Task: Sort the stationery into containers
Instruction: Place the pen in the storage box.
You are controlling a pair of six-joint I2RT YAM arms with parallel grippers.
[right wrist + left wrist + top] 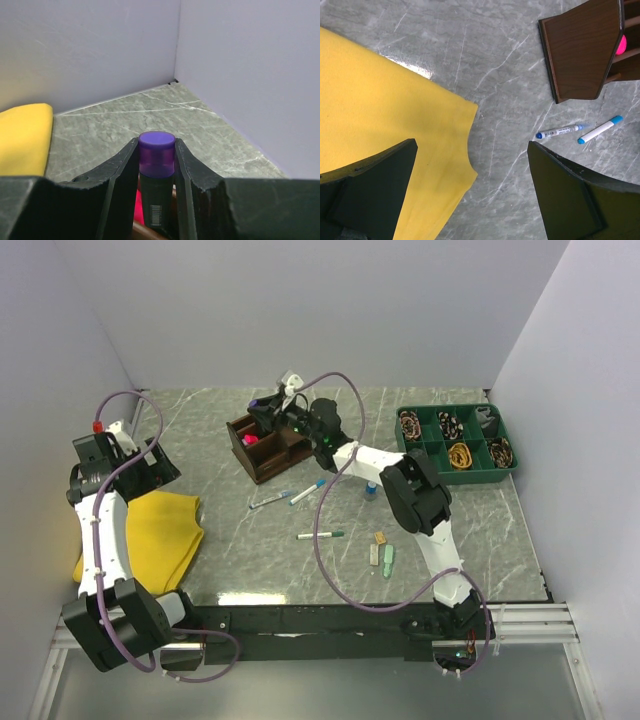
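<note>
The lower end of the purple-capped black marker [156,165] points down beside the pink item. My right gripper should next move down toward the organiser's section with the pink item [139,209] and let go of the marker.
The dark brown wooden organiser [268,448] stands at the table's middle back, with a pink item [250,438] inside. My right gripper [272,412] is above it, shut on a purple-capped black marker [156,165] held upright over the organiser's rim [150,232]. My left gripper [150,465] is open and empty over the edge of a yellow cloth [380,110]. On the table lie two blue-capped pens [270,500] [307,491], a green-capped white pen [320,535], a small blue-capped cylinder [371,487] and three eraser pieces [381,552]. The left wrist view shows the organiser [580,55] and both blue pens [560,131] [600,129].
A green divided tray [420,445] with coiled items stands at the back right. The yellow cloth [150,535] lies at the left near the left arm. Walls close in the back and both sides. A purple cable loops from the right arm over the table.
</note>
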